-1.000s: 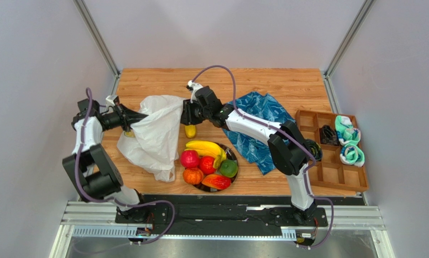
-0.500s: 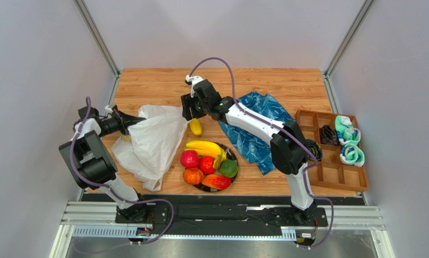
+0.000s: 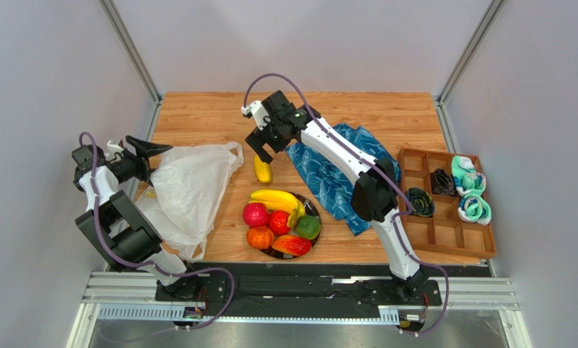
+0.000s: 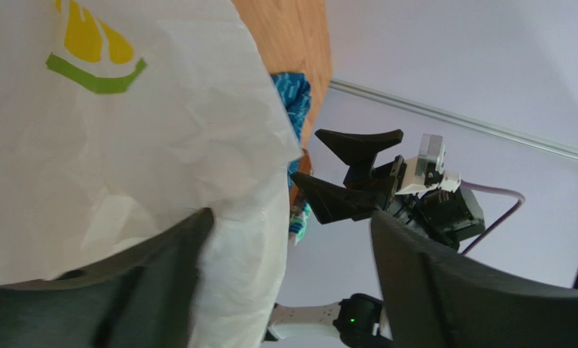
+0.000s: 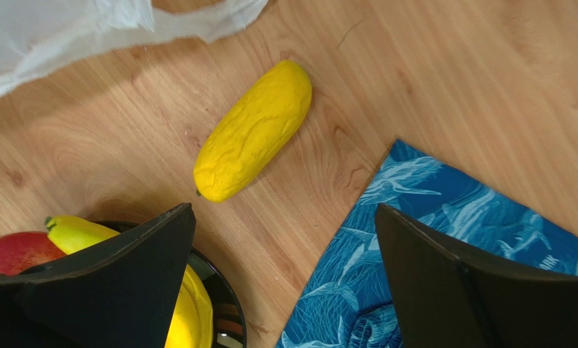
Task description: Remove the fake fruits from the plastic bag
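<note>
I need to bring my open right gripper down and back onto the near end of the yellow fruit (image 3: 263,177), because the fruit is still off the plate (image 3: 318,217).
The plastic bag (image 3: 186,190) lies crumpled on the table's left side; in the left wrist view the bag (image 4: 125,138) shows a yellow and green mark. My left gripper (image 3: 147,158) stands open at its upper left edge, and a fold of the bag hangs against one finger (image 4: 161,290) of the left gripper (image 4: 292,216). One yellow fruit (image 3: 261,171) lies alone on the wood. My right gripper (image 3: 262,148) hovers open just above the yellow fruit (image 5: 254,130), holding nothing. Other fake fruits (image 3: 279,217) sit piled on a black plate (image 3: 318,217).
A blue patterned cloth (image 3: 328,174) lies right of the yellow fruit, under the right arm. A wooden compartment tray (image 3: 444,232) with rolled socks stands at the far right. The plate rim (image 5: 230,304) lies close below the right gripper (image 5: 285,210).
My left gripper has opened, let go of the bag and drawn back left; the bag has sagged onto the table. My right gripper has opened wide and let go of the bag's edge.
</note>
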